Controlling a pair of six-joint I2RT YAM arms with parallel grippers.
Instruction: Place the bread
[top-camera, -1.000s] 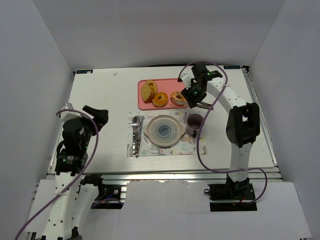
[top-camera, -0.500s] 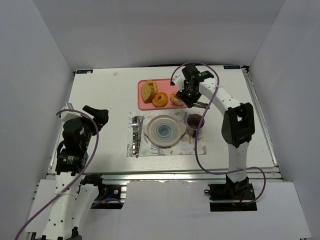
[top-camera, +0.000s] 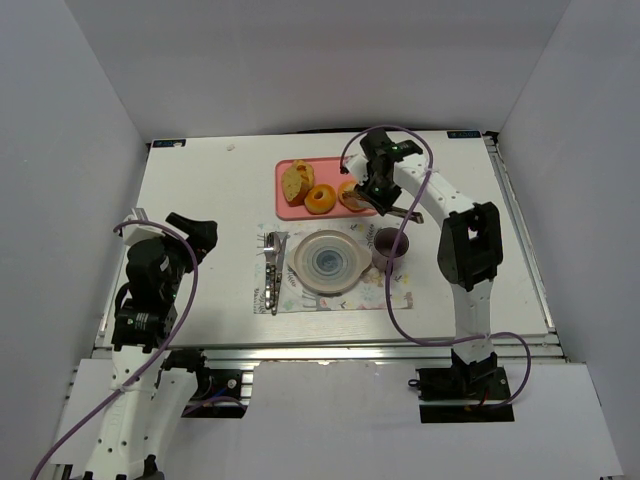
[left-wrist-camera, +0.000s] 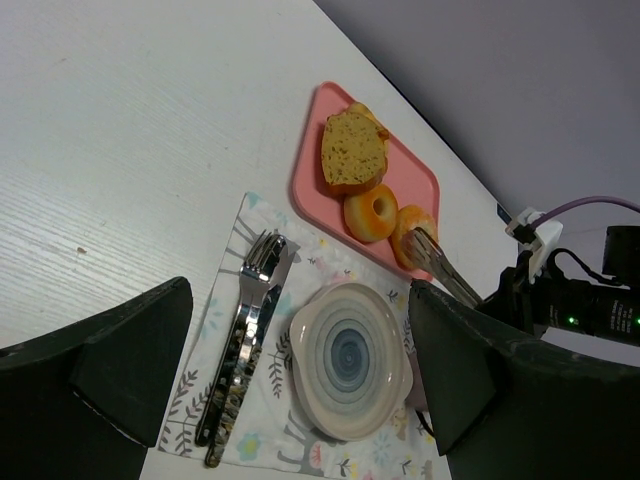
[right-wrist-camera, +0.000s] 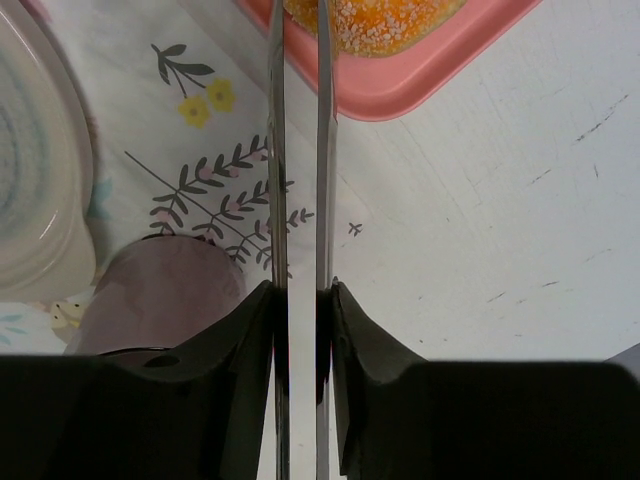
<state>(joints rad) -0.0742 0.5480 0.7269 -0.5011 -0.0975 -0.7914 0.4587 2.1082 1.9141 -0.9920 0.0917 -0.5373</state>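
The empty plate is back and left of my right gripper in the top view, so next I raise the tongs, lower them over it and release.
The bread (top-camera: 352, 195) is the paler ring bun at the right end of the pink tray (top-camera: 288, 212). It also shows in the left wrist view (left-wrist-camera: 413, 225) and at the top edge of the right wrist view (right-wrist-camera: 385, 15). My right gripper (top-camera: 383, 188) is shut on metal tongs (right-wrist-camera: 322, 150), whose arms reach over the bun. The tong tips are cut off in the right wrist view, so I cannot tell whether they grip the bun. My left gripper (top-camera: 195, 232) is open and empty, far to the left.
A deeper-orange ring (top-camera: 320, 199) and a bread chunk (top-camera: 297, 181) share the tray. In front lies a patterned placemat (top-camera: 300, 298) with a plate (top-camera: 327, 262), a fork and knife (top-camera: 272, 270) and a purple mug (top-camera: 389, 245).
My right arm has swung left toward the tray, bringing the tongs onto the right-hand ring bun. The left arm has not moved.
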